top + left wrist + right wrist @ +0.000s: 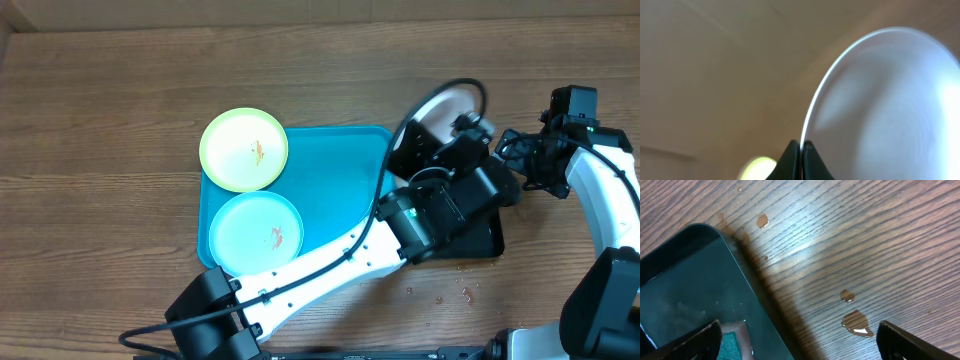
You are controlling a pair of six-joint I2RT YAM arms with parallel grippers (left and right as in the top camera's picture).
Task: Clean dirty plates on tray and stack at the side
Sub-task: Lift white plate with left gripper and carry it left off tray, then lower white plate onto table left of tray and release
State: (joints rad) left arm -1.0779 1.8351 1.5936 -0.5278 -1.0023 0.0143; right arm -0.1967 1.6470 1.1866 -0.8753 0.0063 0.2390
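Observation:
Next I will swing my left gripper to its left in the overhead view, past the turquoise tray to the empty tabletop below, and there I will lower the plate and release it.
My left gripper [801, 150] is shut on the rim of the white plate [880, 110], holding it on edge. From overhead the white plate [448, 104] shows tilted above the black tray, behind the left wrist. The yellow-green plate [244, 149] lies over the turquoise tray's [340, 180] back left corner, with a small orange smear. Inside the tray at the front left, the light blue plate [256, 233] also carries an orange smear. My right gripper [800, 345] hangs open with nothing between its fingers [695, 340], over the black tray's edge.
A black tray [685, 285] holds water and a teal sponge [730, 347]; from overhead it [490, 238] sits right of the turquoise tray, mostly under the left arm. Water drops [856, 322] lie on the wooden table beside it.

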